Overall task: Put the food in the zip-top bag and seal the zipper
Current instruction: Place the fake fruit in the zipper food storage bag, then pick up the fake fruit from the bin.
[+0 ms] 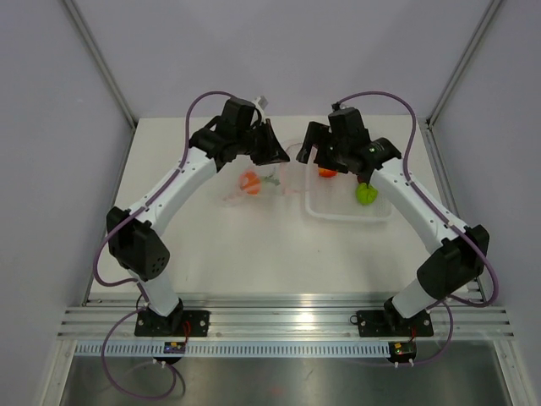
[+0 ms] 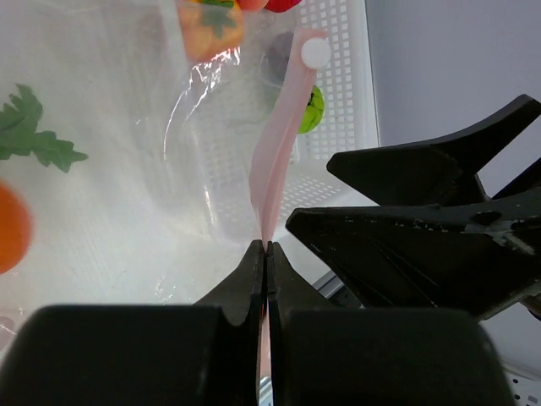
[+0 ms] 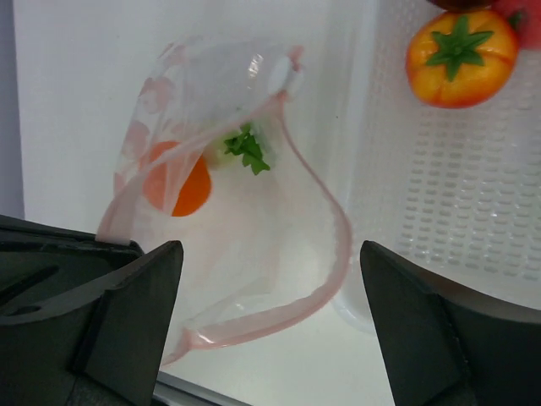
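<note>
The green piece [image 1: 366,194] lies below my empty right gripper and to its right in the top view, so I should move across the tray and down around it.
The zip-top bag [image 1: 258,188] lies between the arms, left of the tray, with its mouth open in the right wrist view [image 3: 254,245]. My left gripper [image 1: 277,156] [image 2: 267,245] is shut on the pinkish zipper [image 2: 277,152] midway along one side of the mouth. A white slider [image 2: 315,52] sits at the strip's far end. An orange food piece [image 3: 179,184] with green leaves [image 3: 247,149] is inside the bag. My right gripper [image 1: 309,154] [image 3: 270,247] is open and empty just above the bag's mouth. An orange-yellow piece [image 3: 461,56] and a green piece [image 1: 366,194] lie in the tray.
The rigid clear tray [image 1: 372,214] sits right of the bag, under the right arm, and also holds a red piece [image 1: 327,172]. The two grippers are close together, nearly touching. Grey walls enclose the white table [image 1: 254,254] at the left, back and right.
</note>
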{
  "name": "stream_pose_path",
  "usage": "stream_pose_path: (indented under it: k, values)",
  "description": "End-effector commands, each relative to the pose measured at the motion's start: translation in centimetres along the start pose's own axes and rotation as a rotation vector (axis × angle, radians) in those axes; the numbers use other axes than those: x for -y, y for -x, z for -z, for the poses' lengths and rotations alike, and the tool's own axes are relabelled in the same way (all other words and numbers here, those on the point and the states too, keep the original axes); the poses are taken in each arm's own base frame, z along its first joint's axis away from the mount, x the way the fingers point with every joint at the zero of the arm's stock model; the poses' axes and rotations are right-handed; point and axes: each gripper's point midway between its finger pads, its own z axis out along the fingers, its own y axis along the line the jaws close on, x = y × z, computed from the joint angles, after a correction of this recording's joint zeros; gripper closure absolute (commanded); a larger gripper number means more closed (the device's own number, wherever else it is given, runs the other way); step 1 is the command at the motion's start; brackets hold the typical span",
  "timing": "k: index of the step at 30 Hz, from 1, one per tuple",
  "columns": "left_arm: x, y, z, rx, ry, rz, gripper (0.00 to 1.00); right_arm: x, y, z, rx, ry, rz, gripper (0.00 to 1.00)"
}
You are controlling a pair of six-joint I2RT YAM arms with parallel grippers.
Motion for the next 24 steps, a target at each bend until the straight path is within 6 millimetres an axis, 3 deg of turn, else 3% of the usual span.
stream_pose_path:
  k: [1,6,11,16,24]
  values:
    - [1.9,1.5,1.0,0.034,-0.062,-0.014,1.0,2.0,2.3,3.2,0.102,-0.101,0.033,0.07]
    - [0.6,1.7,1.2,0.046,-0.02,-0.021,1.0,9.4,1.7,2.7,0.086,-0.276,-0.014,0.15]
    - [0.1,1.9,1.7,0.068,0.013,-0.046,1.0,16.7,-0.3,0.9,0.018,-0.501,0.009,0.13]
    - [-0.6,1.4,1.6,0.051,0.034,-0.057,1.0,20.4,-1.4,-1.4,-0.048,-0.616,0.059,0.03]
    - [-1.4,1.4,2.0,0.066,0.065,-0.08,1.0,23.5,-1.9,-4.9,-0.093,-0.711,0.127,0.03]
